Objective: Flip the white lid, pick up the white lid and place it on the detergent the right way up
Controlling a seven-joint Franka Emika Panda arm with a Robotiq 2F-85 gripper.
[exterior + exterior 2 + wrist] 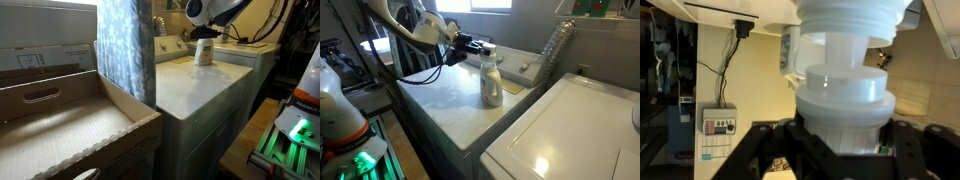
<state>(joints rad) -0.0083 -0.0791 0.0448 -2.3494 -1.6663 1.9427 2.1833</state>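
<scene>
I need to lower the white lid in my gripper over the detergent's bare neck (488, 57) (845, 49) next and release it, since that neck is just below the lid.
The detergent (492, 82) is a small cream bottle with a yellow-orange label, standing upright on the white washer top (445, 100); it also shows in an exterior view as the detergent (204, 53). The white lid (488, 48) sits at the bottle's neck, with my gripper (477, 46) reaching in from the side and shut on it. In the wrist view the white lid (845, 98) fills the middle between my black fingers (780, 145), and the gripper (845, 128) clamps its ribbed wall. A wider white part, the detergent (850, 20), lies just beyond the lid.
A second white appliance (570, 140) stands beside the washer. A ribbed vent hose (554, 47) leans at the back. An open cardboard box (60, 120) and a blue patterned curtain (125, 50) are at one side. A wall control unit (718, 125) hangs with cables.
</scene>
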